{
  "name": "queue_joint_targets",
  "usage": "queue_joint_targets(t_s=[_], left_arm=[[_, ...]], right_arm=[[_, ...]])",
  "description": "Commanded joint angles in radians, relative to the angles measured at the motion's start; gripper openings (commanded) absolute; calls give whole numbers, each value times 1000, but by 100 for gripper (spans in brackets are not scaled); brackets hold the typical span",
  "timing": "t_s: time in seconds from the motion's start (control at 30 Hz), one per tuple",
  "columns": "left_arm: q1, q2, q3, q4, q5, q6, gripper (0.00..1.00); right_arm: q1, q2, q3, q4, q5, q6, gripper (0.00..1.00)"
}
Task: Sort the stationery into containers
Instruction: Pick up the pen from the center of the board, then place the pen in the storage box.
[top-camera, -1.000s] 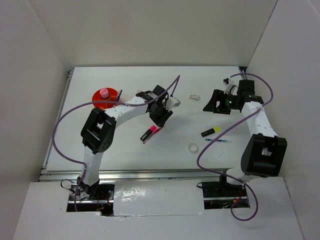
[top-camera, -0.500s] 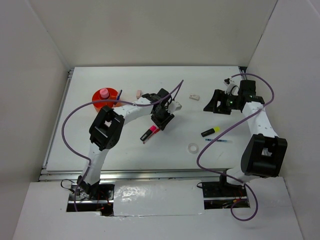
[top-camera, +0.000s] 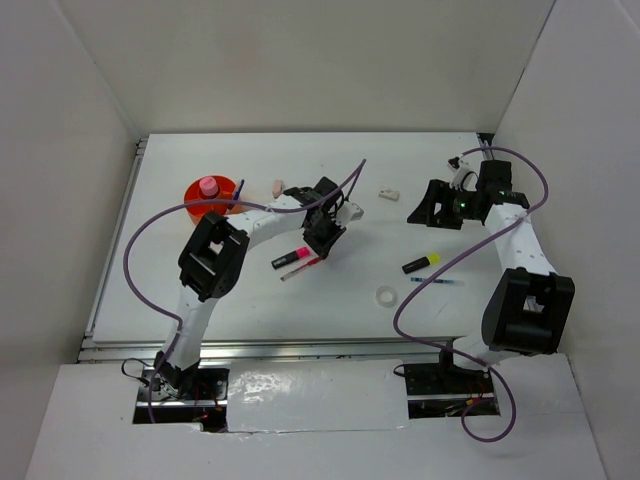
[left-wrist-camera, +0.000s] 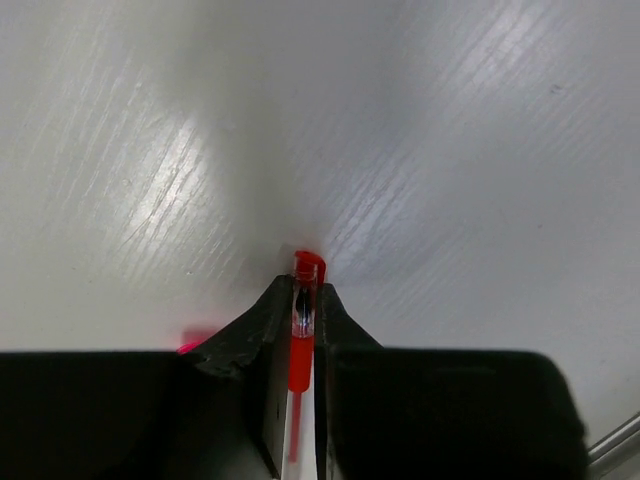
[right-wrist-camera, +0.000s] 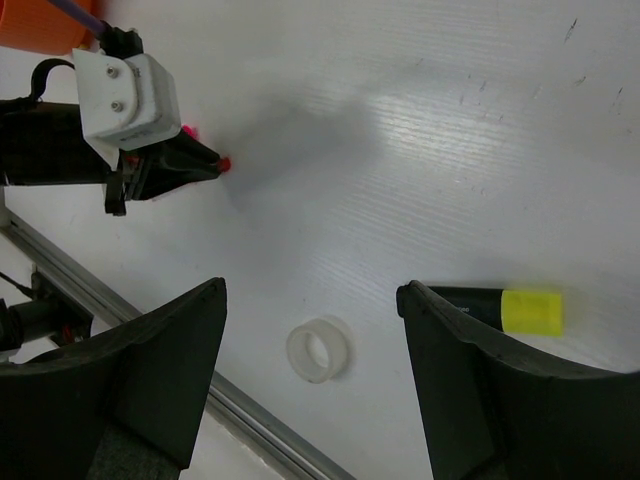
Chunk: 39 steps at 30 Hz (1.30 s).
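My left gripper lifts over the orange tub (top-camera: 197, 207) next, which lies to its left in the top view and holds stationery. It then lowers and releases the red pen (top-camera: 298, 271).
My left gripper (top-camera: 322, 242) is down at the table's middle, shut on the red pen (left-wrist-camera: 305, 268); the pen's red tip pokes out past the black fingertips (left-wrist-camera: 262, 315) against the white surface. From above, the red pen (top-camera: 298, 271) lies just in front of the pink highlighter (top-camera: 290, 259). The orange tub (top-camera: 197, 207) sits at the left with a pink-capped glue stick (top-camera: 208, 186) standing in it. My right gripper (top-camera: 432, 205) hangs open at the right, with nothing between its fingers. Below it lie the tape ring (right-wrist-camera: 319, 351) and the yellow-black highlighter (right-wrist-camera: 500, 308).
A pink eraser (top-camera: 278, 187) lies behind the left arm and a white eraser (top-camera: 388, 194) near the middle back. A thin blue pen (top-camera: 437, 281) lies in front of the yellow-black highlighter (top-camera: 421, 263), with the tape ring (top-camera: 386, 296) to its left. White walls enclose the table.
My left gripper came down and shut on the red pen. The pink highlighter was pushed left and turned flatter. The right arm has not moved.
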Motion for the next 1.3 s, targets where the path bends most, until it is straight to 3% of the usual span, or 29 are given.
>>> queue_joint_targets(t_s=[0.0, 0.27, 0.37, 0.47, 0.67, 0.83, 1.03, 1.27], left_arm=[[-8, -46, 28, -23, 73, -43, 18], [-23, -230, 141, -14, 243, -83, 0], [12, -341, 137, 64, 247, -82, 0], [154, -450, 83, 181, 250, -47, 0], [468, -645, -232, 575, 385, -25, 0], [612, -635, -272, 637, 446, 4, 0], [701, -623, -395, 792, 487, 23, 0], [724, -593, -434, 855, 504, 67, 0]], right_arm=[[-9, -19, 33, -25, -14, -10, 78], [-1, -2, 48, -19, -17, -5, 77], [6, -1, 48, -13, -16, -2, 77], [16, 10, 48, -5, -19, 1, 76], [36, 34, 56, 3, -20, 1, 76], [43, 48, 66, 1, -14, -7, 76], [48, 64, 67, 7, -19, -7, 76], [48, 71, 71, -4, -5, -23, 76]])
